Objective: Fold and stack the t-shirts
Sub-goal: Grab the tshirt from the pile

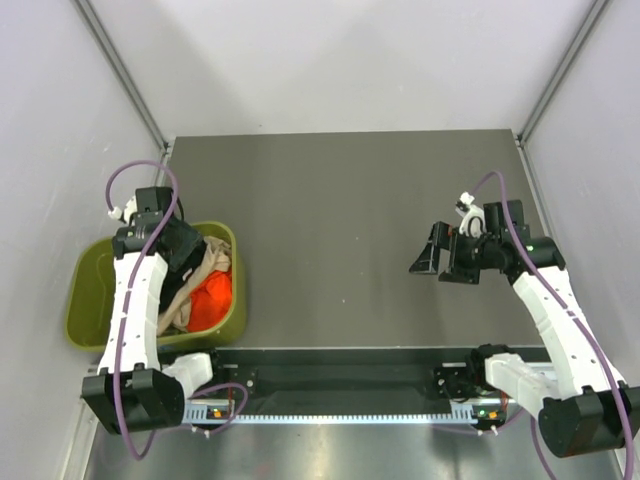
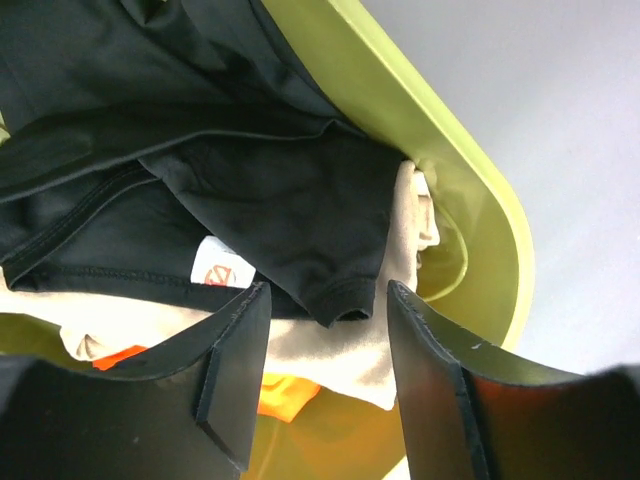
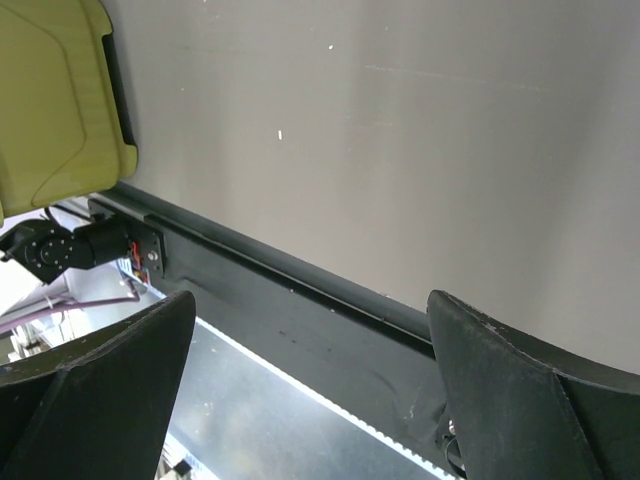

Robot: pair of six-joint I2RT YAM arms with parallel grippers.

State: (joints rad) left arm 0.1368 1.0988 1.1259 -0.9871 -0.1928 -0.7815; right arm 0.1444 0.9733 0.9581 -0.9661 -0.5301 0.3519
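My left gripper is open just above the black shirt's pointed hem, and the hem already shows between its fingers. It needs to move down and close on the hem.
The t-shirts lie bunched in the olive-green tub at the left. The black one is on top, with the beige one under it and the orange-red one lowest. From above, the orange-red shirt and the beige shirt show beside the left arm. My left gripper hangs just over the pile, open. A black hem and beige cloth show in the gap between its fingers, and neither finger pinches them. My right gripper hovers open over the table's right side, holding nothing.
The tub sits on the table's left end, with its wall close to my left fingers. The black rail at the near table edge runs below my right gripper. Grey walls enclose the table on three sides.
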